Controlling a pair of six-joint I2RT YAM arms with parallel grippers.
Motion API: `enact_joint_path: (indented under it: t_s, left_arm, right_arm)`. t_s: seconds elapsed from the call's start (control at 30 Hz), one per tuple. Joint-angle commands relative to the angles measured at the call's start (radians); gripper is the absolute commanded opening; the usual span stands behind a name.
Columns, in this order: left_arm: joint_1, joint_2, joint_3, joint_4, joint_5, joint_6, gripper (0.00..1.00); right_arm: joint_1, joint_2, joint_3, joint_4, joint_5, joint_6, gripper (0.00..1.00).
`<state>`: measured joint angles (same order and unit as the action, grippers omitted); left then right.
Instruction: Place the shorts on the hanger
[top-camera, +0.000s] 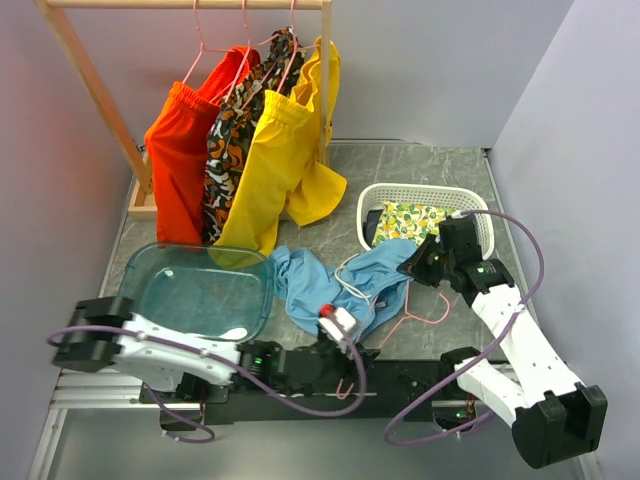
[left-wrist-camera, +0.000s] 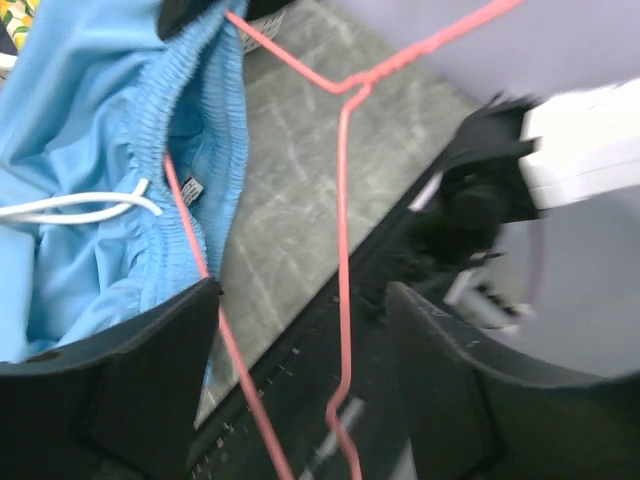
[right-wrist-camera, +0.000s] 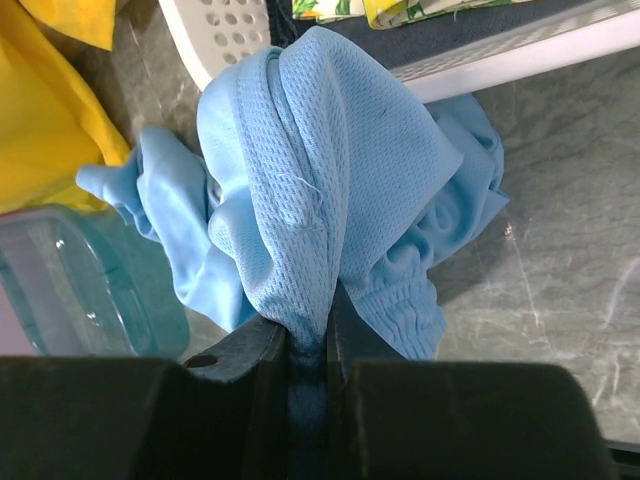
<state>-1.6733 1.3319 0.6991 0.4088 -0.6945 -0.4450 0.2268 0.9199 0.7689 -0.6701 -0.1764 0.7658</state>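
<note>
The open fingers now straddle only the hanger's wires, so the left gripper lowers next toward the left in the wrist view, onto the waistband's near end (left-wrist-camera: 165, 285).
The light sky-blue shorts (top-camera: 325, 285) lie crumpled on the table in front of the basket, with the white drawstring showing. My right gripper (top-camera: 420, 262) is shut on a fold of the shorts (right-wrist-camera: 320, 170) and lifts it; the fabric is pinched between the jaws of the right gripper (right-wrist-camera: 310, 345). The thin pink hanger (top-camera: 425, 312) is partly inside the shorts' waistband near the table's front edge. My left gripper (top-camera: 345, 350) is open. In the left wrist view the left gripper (left-wrist-camera: 300, 340) straddles two wires of the hanger (left-wrist-camera: 343, 250) without clamping them, beside the shorts' waistband (left-wrist-camera: 195, 130).
A wooden rack (top-camera: 95, 85) at the back left holds orange-red (top-camera: 180, 150), patterned (top-camera: 235, 140) and yellow (top-camera: 275, 160) garments on pink hangers. A white basket (top-camera: 385, 195) holds yellow-green patterned cloth (top-camera: 410, 218). A teal tub (top-camera: 200, 290) sits at the left.
</note>
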Motion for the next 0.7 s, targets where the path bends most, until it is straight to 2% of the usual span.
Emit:
enact_joint_path:
  t_s: [0.0, 0.1, 0.13, 0.23, 0.33, 0.43, 0.67]
  left_arm:
    - [0.004, -0.197, -0.036, -0.116, 0.008, -0.166, 0.75]
    - [0.078, -0.221, 0.013, -0.337, 0.018, -0.303, 0.71]
    - [0.134, -0.212, 0.042, -0.382, 0.039, -0.335, 0.69]
    - [0.217, -0.126, 0.104, -0.526, 0.131, -0.417, 0.65]
    - [0.233, 0.033, 0.178, -0.626, 0.161, -0.435, 0.64]
    - [0.238, 0.130, 0.249, -0.674, 0.184, -0.442, 0.62]
    - [0.238, 0.280, 0.284, -0.665, 0.216, -0.452, 0.65]
  right_arm:
    - [0.008, -0.045, 0.075, -0.013, -0.005, -0.059, 0.00]
    - [0.020, -0.069, 0.114, -0.040, 0.015, -0.098, 0.00]
    - [0.040, -0.073, 0.128, -0.054, 0.050, -0.114, 0.00]
    - [0.086, -0.087, 0.179, -0.100, 0.141, -0.126, 0.00]
    - [0.161, -0.085, 0.208, -0.135, 0.210, -0.119, 0.00]
    - [0.232, -0.082, 0.214, -0.154, 0.291, -0.092, 0.00]
    - [0.244, -0.096, 0.205, -0.161, 0.351, -0.066, 0.00]
